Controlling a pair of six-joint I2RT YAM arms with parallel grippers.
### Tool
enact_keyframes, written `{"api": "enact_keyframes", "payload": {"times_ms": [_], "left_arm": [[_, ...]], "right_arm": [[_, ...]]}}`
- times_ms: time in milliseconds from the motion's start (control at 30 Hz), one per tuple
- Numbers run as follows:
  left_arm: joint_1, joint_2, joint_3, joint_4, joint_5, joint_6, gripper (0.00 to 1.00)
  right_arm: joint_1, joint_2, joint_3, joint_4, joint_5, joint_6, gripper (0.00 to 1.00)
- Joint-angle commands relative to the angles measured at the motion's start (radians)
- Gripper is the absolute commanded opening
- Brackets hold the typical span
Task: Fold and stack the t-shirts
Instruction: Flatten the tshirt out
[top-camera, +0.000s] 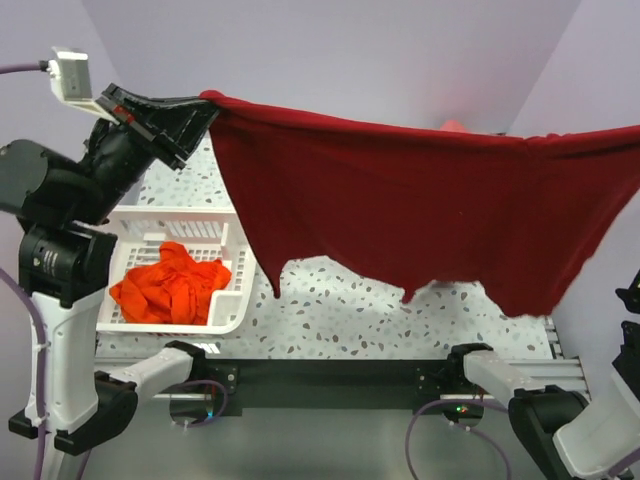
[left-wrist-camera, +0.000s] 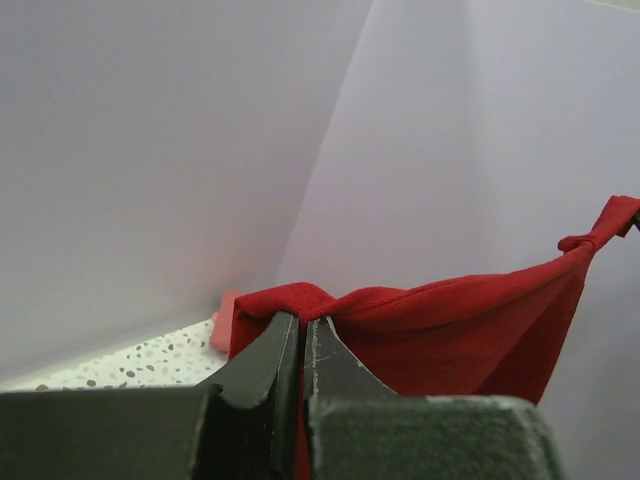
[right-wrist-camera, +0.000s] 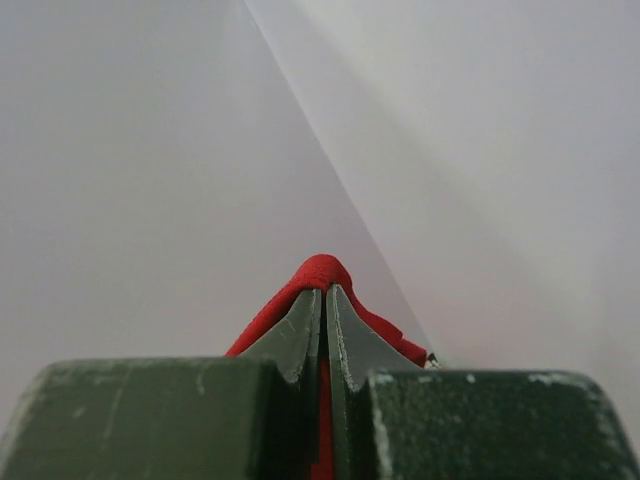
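Observation:
My left gripper holds the crimson corner and should lower it outward and down onto the bare far tabletop (left-wrist-camera: 168, 358) beside the pink piece. It should let go of it there.
The large dark crimson t-shirt (top-camera: 420, 205) hangs stretched in the air across the table, its lower edge dangling above the surface. My left gripper (top-camera: 205, 105) is shut on its left top corner, and the left wrist view shows the cloth (left-wrist-camera: 440, 335) pinched between the jaws (left-wrist-camera: 302, 320). My right gripper is out of the top view at the right edge; in the right wrist view it (right-wrist-camera: 325, 292) is shut on the shirt's other corner (right-wrist-camera: 322, 270). A bright orange-red t-shirt (top-camera: 170, 285) lies crumpled in the basket. A pink folded piece (top-camera: 455, 126) peeks behind the crimson shirt.
A white slotted plastic basket (top-camera: 225, 310) stands at the left on the speckled table (top-camera: 340, 310). Lavender walls enclose the back and sides. The pink cloth also shows in the left wrist view (left-wrist-camera: 224, 318) by the wall.

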Motion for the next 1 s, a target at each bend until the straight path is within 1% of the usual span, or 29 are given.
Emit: {"api": "enact_keyframes", "payload": {"times_ms": [0,100,233,333,500,567,733,833,967], "left_arm": [[0.011,0.084,-0.006,0.030,0.058,-0.025,0.00],[0.012,0.153,-0.039,0.032,0.095,-0.007,0.00],[0.011,0.261,-0.047,0.020,0.115,0.039,0.00],[0.011,0.317,-0.035,0.010,0.107,0.068,0.00],[0.011,0.375,0.068,-0.052,0.081,0.111,0.00],[0.011,0.387,0.155,-0.084,0.072,0.130,0.00],[0.011,0.355,0.171,-0.094,0.064,0.136,0.00],[0.011,0.300,0.156,-0.077,0.063,0.139,0.00],[0.011,0.188,0.129,-0.063,-0.011,0.140,0.00]], "right_arm": [[0.047,0.054,-0.059,0.036,0.079,-0.075,0.00],[0.057,0.085,-0.111,-0.010,0.066,-0.062,0.00],[0.057,0.137,-0.177,-0.032,0.052,-0.056,0.00],[0.054,0.186,-0.171,-0.055,0.042,-0.039,0.00],[0.056,0.250,-0.088,-0.088,0.000,-0.012,0.00],[0.056,0.255,-0.045,-0.090,-0.025,0.010,0.00],[0.056,0.208,-0.039,-0.095,-0.054,0.030,0.00],[0.056,0.166,-0.028,-0.115,-0.066,0.042,0.00],[0.056,0.100,-0.007,-0.125,-0.037,0.051,0.00]]}}
